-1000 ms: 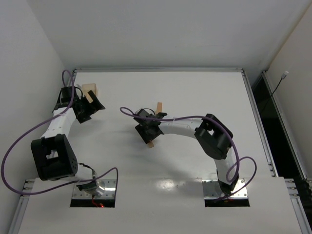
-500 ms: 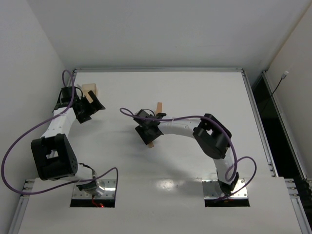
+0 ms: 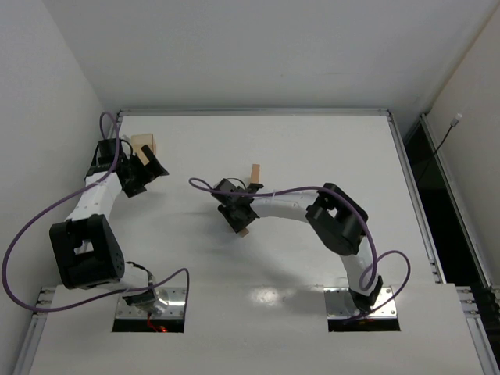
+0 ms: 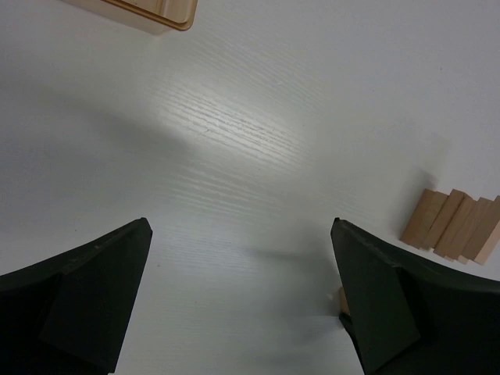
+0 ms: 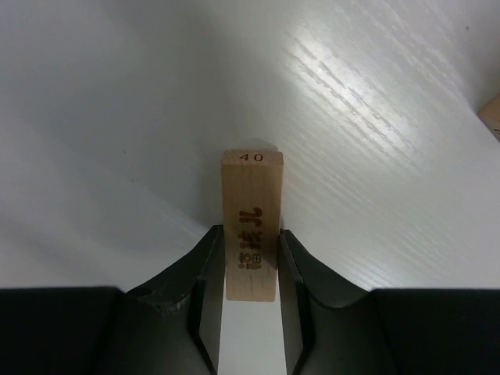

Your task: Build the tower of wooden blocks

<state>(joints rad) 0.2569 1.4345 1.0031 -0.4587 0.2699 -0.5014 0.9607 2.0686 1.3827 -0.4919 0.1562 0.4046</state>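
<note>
The bar in my right gripper rises next, swings outward over the far end of the tan bars and comes down for release atop them, as they already stand together.
My right gripper (image 3: 239, 212) is shut on a light-tan wooden bar (image 5: 251, 226) stamped "40" on its far end, and holds it over the white table left of centre. The bar's end sticks out below the fingers in the top view (image 3: 244, 231). A small group of tan bars (image 3: 255, 172) stands just behind this gripper. Several bars side by side also show at the right edge of the left wrist view (image 4: 457, 226). My left gripper (image 3: 148, 168) is open and empty (image 4: 241, 226), apart from the bars, at the far left.
A larger pale wooden box (image 3: 144, 144) sits at the far left corner, just beyond the left gripper, its corner visible in the left wrist view (image 4: 148, 12). A tan wooden corner (image 5: 492, 113) shows at the right edge of the right wrist view. Walls enclose the table.
My right arm has shifted slightly to the left with the bar still in its grip. The left arm has not moved.
</note>
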